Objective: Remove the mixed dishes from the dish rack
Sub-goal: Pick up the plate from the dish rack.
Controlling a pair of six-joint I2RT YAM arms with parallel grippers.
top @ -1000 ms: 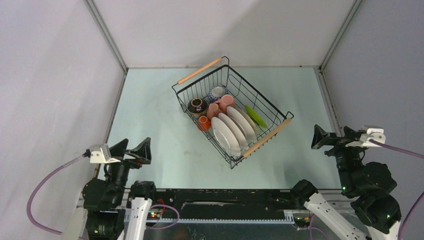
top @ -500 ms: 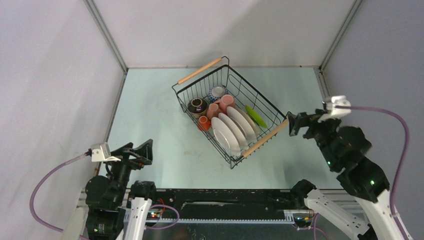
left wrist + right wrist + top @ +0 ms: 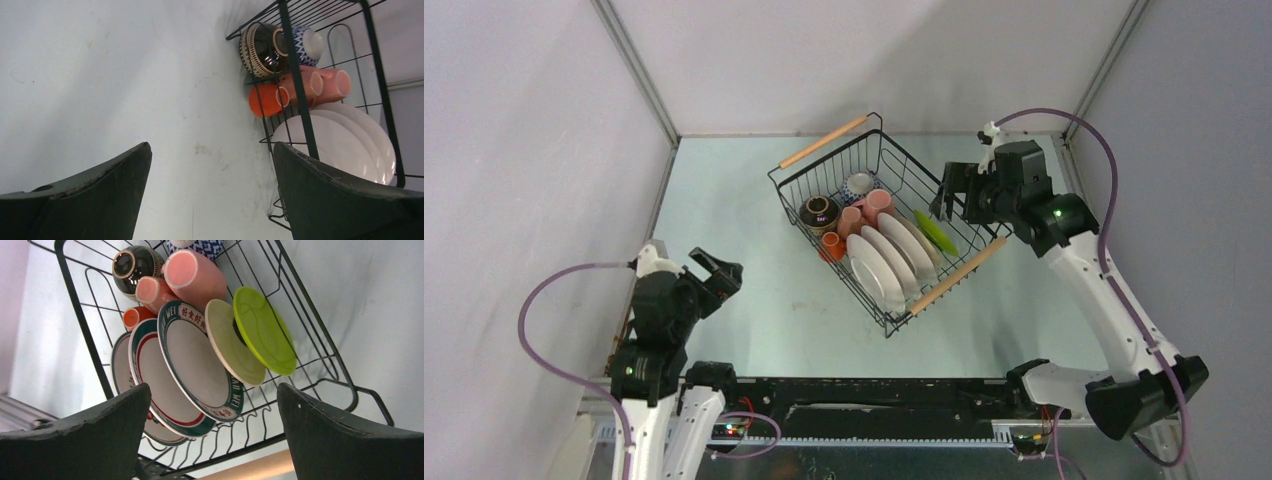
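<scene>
My right gripper moves down to its left in the top view next, astride the upper rim of the lime-green saucer (image 3: 936, 232), as that saucer ends the row.
The black wire dish rack (image 3: 902, 156) with wooden handles stands tilted in the middle of the table. It holds three upright white plates with green rims (image 3: 879, 265), a cream saucer (image 3: 232, 342), a lime-green saucer (image 3: 936, 232), pink mugs (image 3: 879, 203), an orange cup (image 3: 831, 245), a dark patterned bowl (image 3: 818, 212) and a blue-and-white bowl (image 3: 860, 184). My right gripper (image 3: 943, 197) is open and empty above the rack's right side, looking down on the plates (image 3: 200, 355). My left gripper (image 3: 721, 272) is open and empty, low at the near left, apart from the rack (image 3: 300, 95).
The pale green table (image 3: 724, 200) is walled by grey panels on the left, back and right. The rack's near wooden handle (image 3: 954, 275) lies below my right gripper. A purple cable (image 3: 1104, 160) loops over my right arm.
My right arm has swung from the near right edge up and left to over the rack's right side. My left arm has shifted slightly and turned toward the rack. The dishes have not moved.
</scene>
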